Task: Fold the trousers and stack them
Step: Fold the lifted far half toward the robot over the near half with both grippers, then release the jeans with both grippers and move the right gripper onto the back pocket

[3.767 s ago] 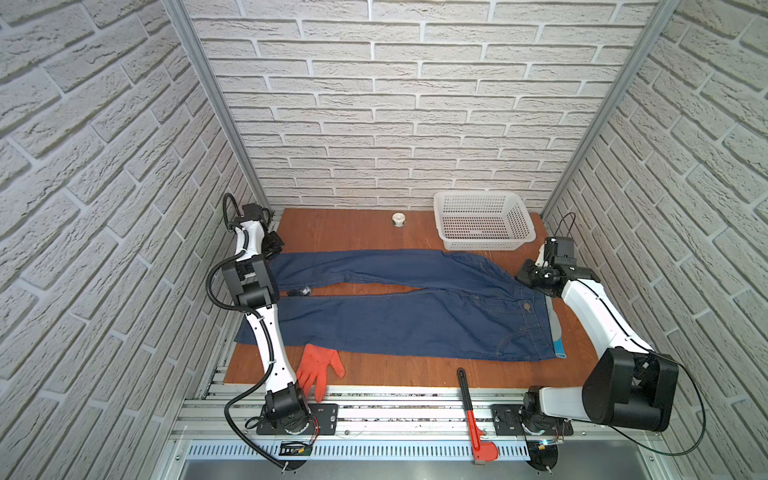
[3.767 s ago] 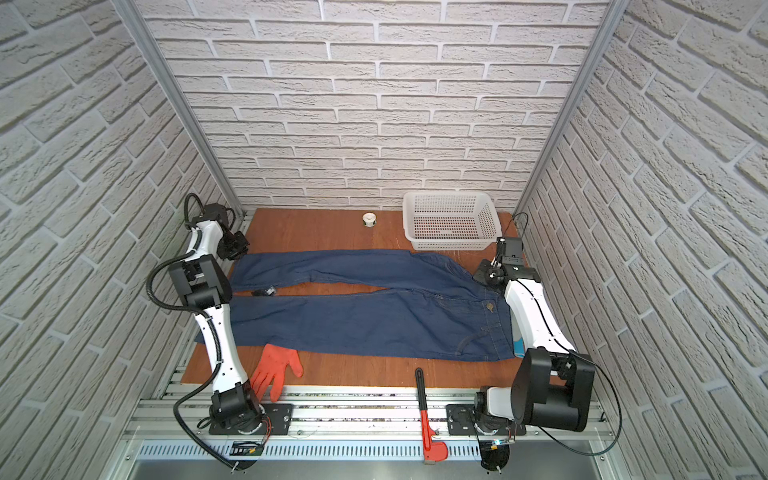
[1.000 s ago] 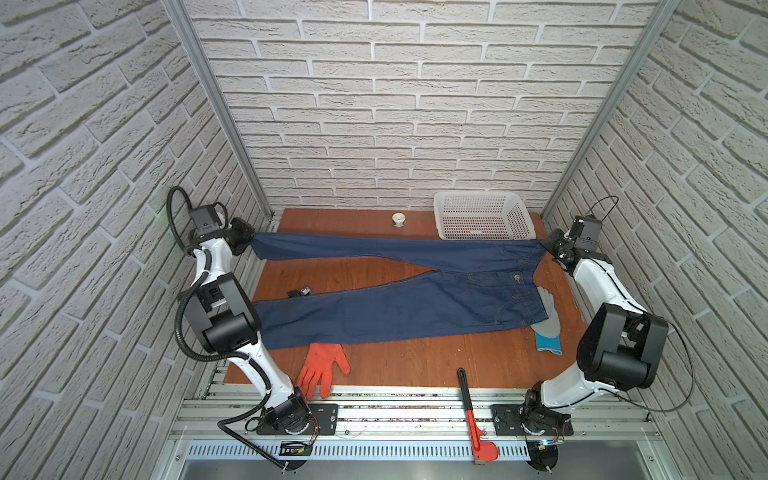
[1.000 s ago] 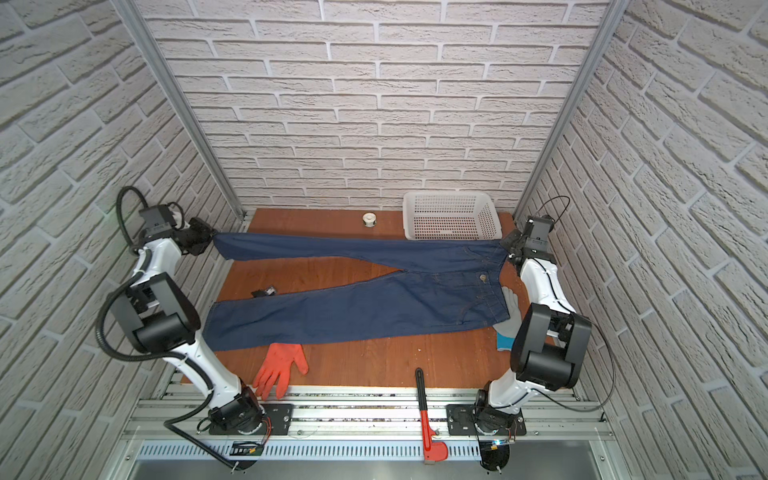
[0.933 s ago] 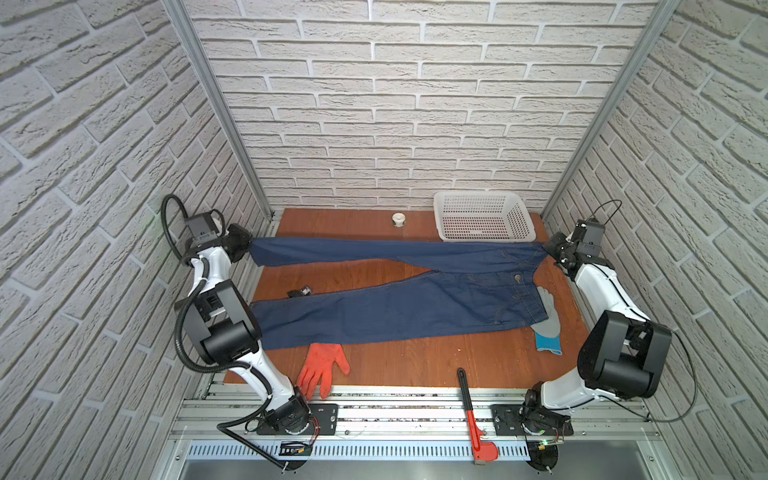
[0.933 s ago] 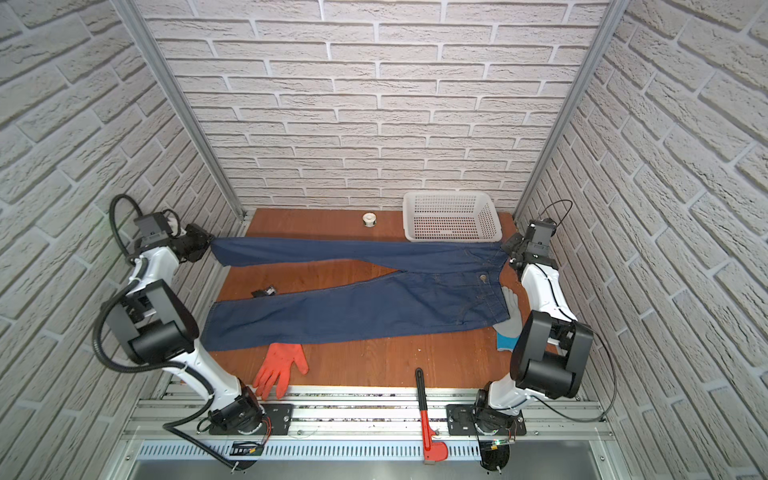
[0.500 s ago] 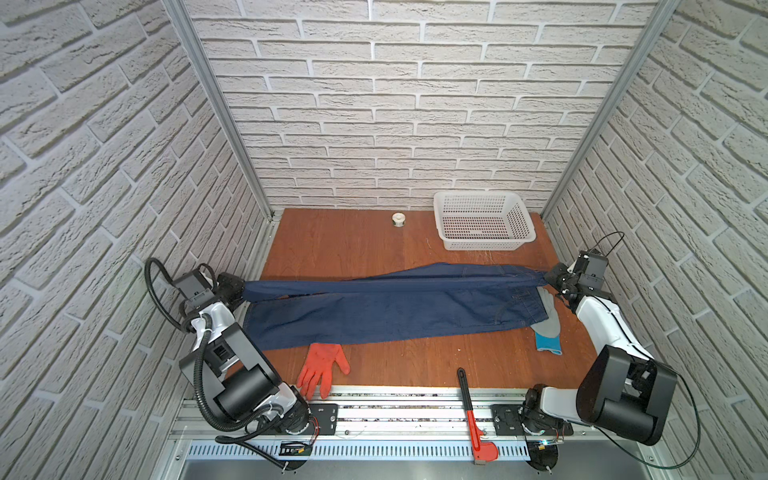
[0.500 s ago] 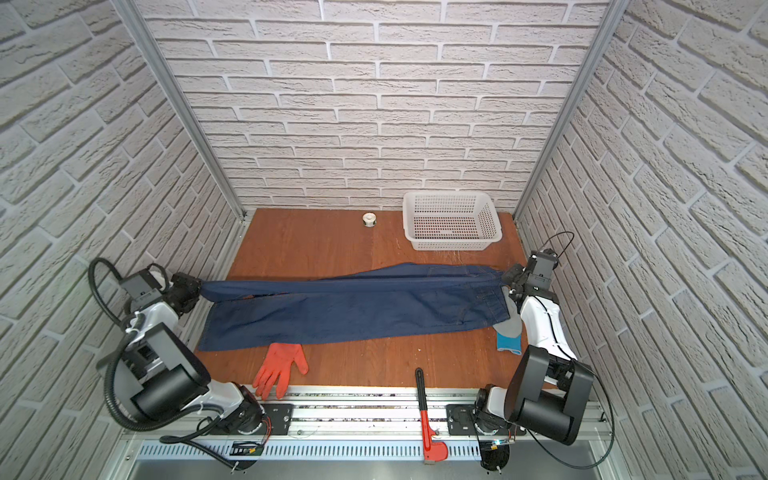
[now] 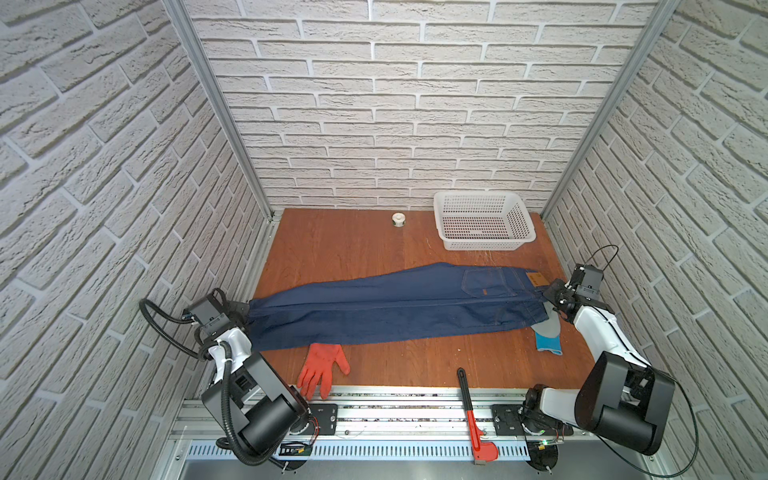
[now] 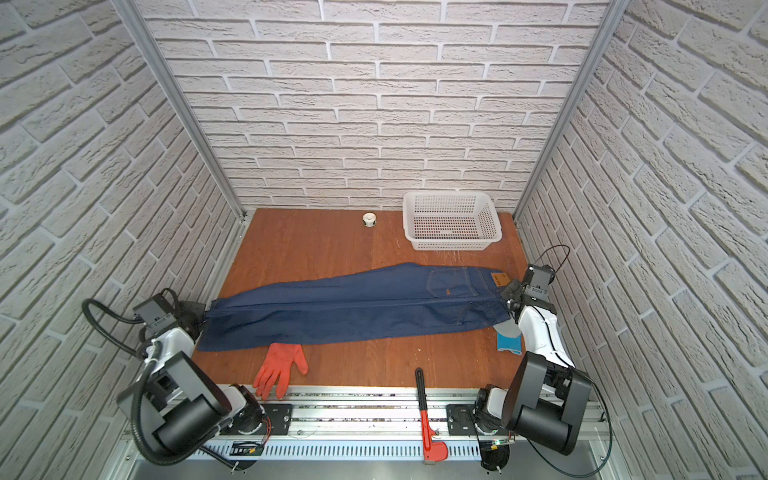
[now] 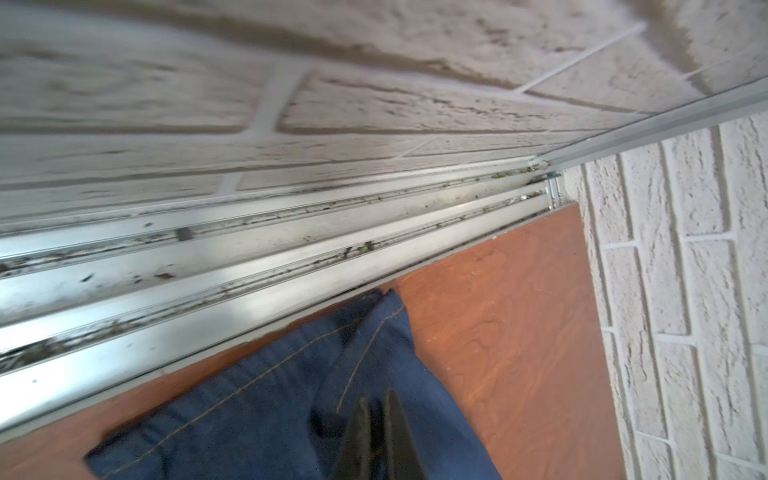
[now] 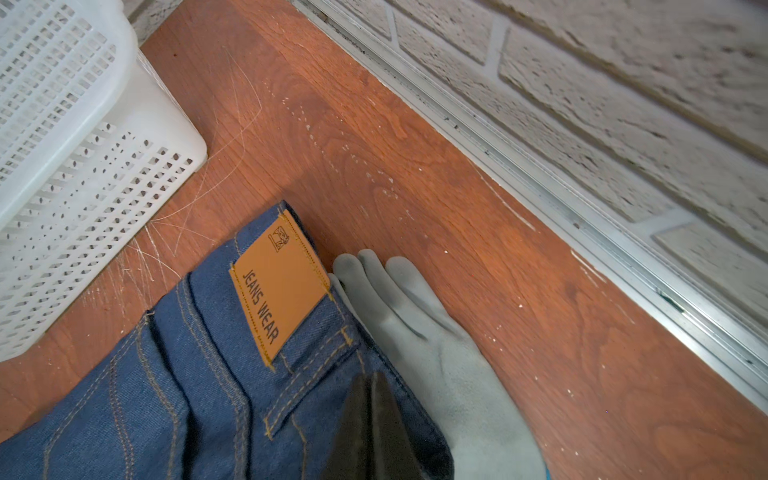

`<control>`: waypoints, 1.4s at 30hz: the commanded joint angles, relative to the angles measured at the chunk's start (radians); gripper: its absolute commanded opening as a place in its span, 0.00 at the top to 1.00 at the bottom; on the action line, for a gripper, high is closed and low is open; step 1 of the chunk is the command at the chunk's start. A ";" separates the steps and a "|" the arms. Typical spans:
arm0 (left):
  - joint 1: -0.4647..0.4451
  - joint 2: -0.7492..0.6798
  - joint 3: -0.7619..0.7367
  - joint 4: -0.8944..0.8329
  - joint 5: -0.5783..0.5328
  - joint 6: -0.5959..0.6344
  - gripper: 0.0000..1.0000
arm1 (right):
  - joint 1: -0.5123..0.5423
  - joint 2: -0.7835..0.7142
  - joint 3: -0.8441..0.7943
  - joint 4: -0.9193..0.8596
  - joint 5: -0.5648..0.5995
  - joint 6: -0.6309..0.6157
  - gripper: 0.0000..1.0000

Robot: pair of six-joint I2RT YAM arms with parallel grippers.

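The lower leg of the trousers still shows uncovered, so my right gripper will move back and down over the trousers' near waist corner [image 9: 538, 316] [image 12: 436, 457] and release the far waist corner.
The trousers [image 9: 395, 307] [image 10: 353, 309] are dark blue jeans lying across the wooden table, one leg folded lengthwise over the other, back pocket and tan waist patch [image 12: 278, 282] facing up. At the left end my left gripper [image 9: 246, 309] [image 10: 204, 318] is shut on the leg hem. In the left wrist view its fingertips [image 11: 378, 401] pinch the denim [image 11: 270, 415]. At the right end my right gripper [image 9: 547, 296] [image 10: 505, 298] is shut on the waistband, and its dark tips [image 12: 372, 384] grip the blue cloth [image 12: 166, 395] beside the patch.
A grey-and-blue glove [image 9: 546, 332] [image 12: 436, 365] lies partly under the waist. An orange glove [image 9: 322, 368] and a red pipe wrench [image 9: 471, 411] lie at the front edge. A white basket [image 9: 482, 224] and a small white round object [image 9: 399, 219] stand at the back. Brick walls close in on both sides.
Both grippers carried the far leg and waist edge from the back of the table toward the front and down, laying it over the near leg. Both stayed shut.
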 commanded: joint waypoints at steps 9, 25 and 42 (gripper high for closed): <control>0.023 -0.124 -0.054 -0.059 -0.217 -0.018 1.00 | -0.018 -0.040 -0.016 -0.053 0.114 -0.016 0.94; 0.024 -0.175 -0.076 -0.155 -0.294 -0.014 1.00 | -0.018 -0.011 -0.035 -0.093 0.171 -0.014 0.93; 0.025 -0.243 0.038 -0.294 -0.293 0.018 0.33 | -0.006 -0.118 0.042 -0.206 0.146 0.007 0.57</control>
